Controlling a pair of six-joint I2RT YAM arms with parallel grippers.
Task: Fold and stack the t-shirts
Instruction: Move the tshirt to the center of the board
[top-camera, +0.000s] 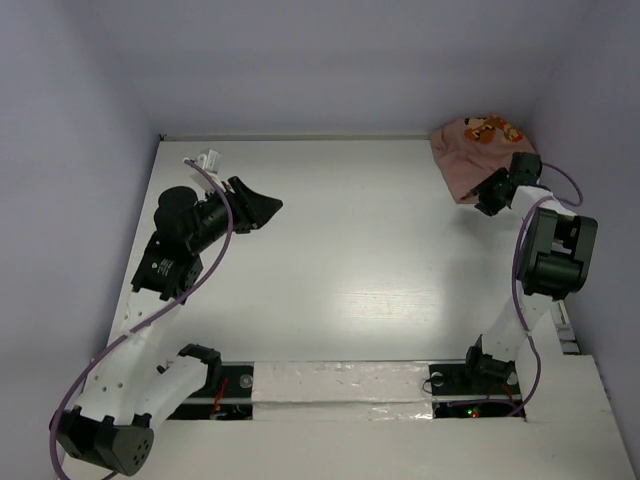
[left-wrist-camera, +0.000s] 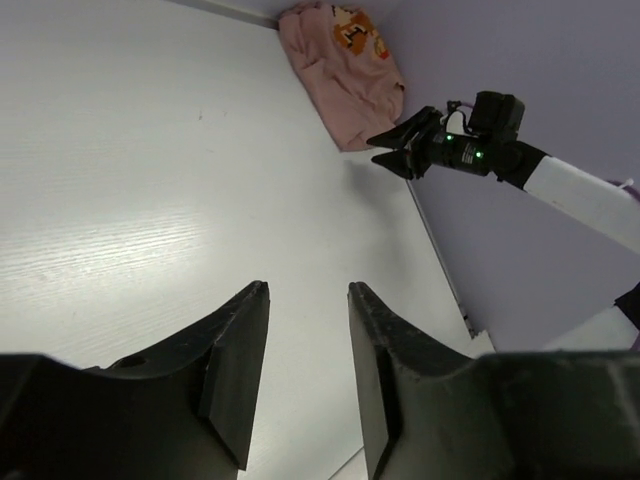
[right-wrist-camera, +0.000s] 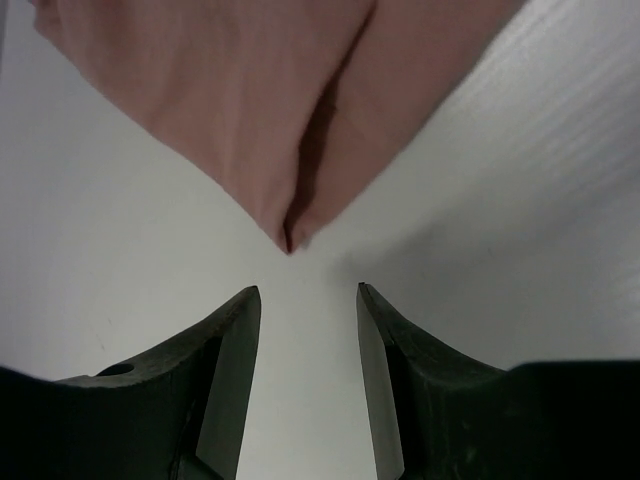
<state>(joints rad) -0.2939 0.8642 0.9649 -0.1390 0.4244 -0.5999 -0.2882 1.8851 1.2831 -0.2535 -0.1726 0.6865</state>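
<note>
I should lower my right gripper outward next and close it on the shirt's pointed near corner (top-camera: 466, 197) (right-wrist-camera: 294, 222), because that corner is below it, just past the gap between the fingers.
The salmon-pink t-shirt (top-camera: 468, 155) lies bunched in the far right corner of the table, its orange-yellow graphic (top-camera: 492, 128) facing up. It also shows in the left wrist view (left-wrist-camera: 340, 75). My right gripper (top-camera: 487, 193) is open and empty, just short of the shirt's near corner. In the right wrist view the pointed fold of the shirt (right-wrist-camera: 290, 235) lies just beyond the gap between my fingers (right-wrist-camera: 308, 292), not touching them. My left gripper (top-camera: 268, 210) is open and empty over the left part of the table, far from the shirt, with bare table between its fingers (left-wrist-camera: 308, 290).
The white table (top-camera: 340, 260) is boxed in by grey walls at the back and both sides. The right wall runs close beside the shirt and the right arm (top-camera: 553, 250). The arm bases and a white rail (top-camera: 340, 385) line the near edge.
</note>
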